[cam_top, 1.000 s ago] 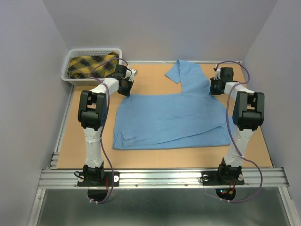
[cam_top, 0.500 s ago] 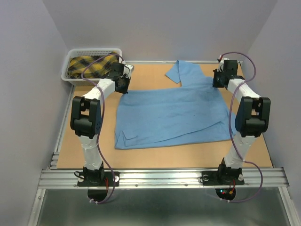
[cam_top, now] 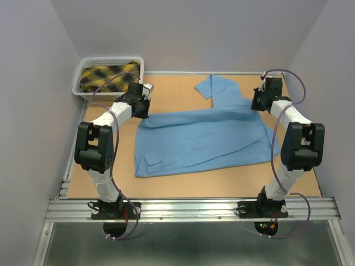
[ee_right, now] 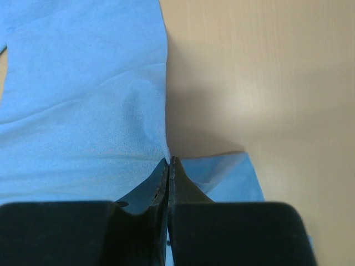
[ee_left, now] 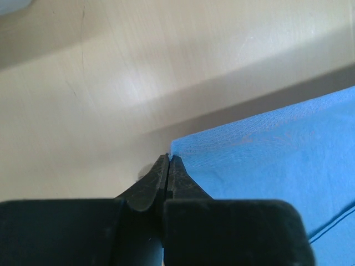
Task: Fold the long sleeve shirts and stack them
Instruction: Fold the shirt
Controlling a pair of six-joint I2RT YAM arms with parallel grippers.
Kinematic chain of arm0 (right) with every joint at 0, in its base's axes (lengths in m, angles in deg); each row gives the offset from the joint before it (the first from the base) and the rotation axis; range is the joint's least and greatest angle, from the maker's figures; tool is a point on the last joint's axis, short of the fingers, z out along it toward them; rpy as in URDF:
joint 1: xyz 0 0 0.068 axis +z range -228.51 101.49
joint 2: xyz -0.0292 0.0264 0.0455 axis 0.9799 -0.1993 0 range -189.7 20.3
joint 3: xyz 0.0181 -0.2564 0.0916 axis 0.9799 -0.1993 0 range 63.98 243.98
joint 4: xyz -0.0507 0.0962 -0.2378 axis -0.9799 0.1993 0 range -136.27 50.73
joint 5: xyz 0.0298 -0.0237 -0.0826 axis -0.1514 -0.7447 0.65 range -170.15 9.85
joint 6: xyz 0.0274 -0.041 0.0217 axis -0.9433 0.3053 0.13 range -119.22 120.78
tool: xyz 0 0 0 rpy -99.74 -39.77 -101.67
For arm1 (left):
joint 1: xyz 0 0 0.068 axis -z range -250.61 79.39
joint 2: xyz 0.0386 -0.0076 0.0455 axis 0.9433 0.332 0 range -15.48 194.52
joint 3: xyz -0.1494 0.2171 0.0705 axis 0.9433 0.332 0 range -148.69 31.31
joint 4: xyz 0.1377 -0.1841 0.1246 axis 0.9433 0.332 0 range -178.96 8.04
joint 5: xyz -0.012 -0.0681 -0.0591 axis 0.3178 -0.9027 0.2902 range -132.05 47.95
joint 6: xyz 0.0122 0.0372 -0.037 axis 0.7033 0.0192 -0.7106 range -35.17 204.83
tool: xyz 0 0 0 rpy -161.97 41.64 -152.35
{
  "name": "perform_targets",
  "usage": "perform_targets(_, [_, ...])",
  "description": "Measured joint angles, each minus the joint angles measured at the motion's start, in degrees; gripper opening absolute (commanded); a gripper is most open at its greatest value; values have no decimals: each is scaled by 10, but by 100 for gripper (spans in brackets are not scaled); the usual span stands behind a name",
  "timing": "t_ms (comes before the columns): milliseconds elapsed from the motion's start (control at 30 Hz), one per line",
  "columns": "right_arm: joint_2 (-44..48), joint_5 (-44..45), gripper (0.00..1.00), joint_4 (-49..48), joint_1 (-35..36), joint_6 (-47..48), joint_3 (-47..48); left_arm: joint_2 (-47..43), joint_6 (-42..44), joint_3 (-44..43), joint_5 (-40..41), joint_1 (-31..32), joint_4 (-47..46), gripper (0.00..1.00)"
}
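The shirt lies spread flat toward the base, so my left gripper will first move back that way to get the shirt's lifted far corner over its body.
A light blue long sleeve shirt lies spread over the middle of the table, one sleeve reaching to the far edge. My left gripper is shut on the shirt's far left corner and holds it above the tabletop. My right gripper is shut on the shirt's far right edge, also lifted. The cloth is stretched between them. A yellow and black plaid shirt lies in the basket.
A white plastic basket stands at the far left corner. Grey walls close in the table on three sides. A metal rail runs along the near edge by the arm bases.
Both grippers have moved away from the far edge toward me and slightly outward, pulling the shirt's far edge with them and stretching it taut. The left arm has swung further left.
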Motion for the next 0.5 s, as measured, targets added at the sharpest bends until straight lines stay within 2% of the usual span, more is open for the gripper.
perform_targets(500, [92, 15, 1, -7, 0, -82, -117, -81, -45, 78, 10, 4, -16, 0])
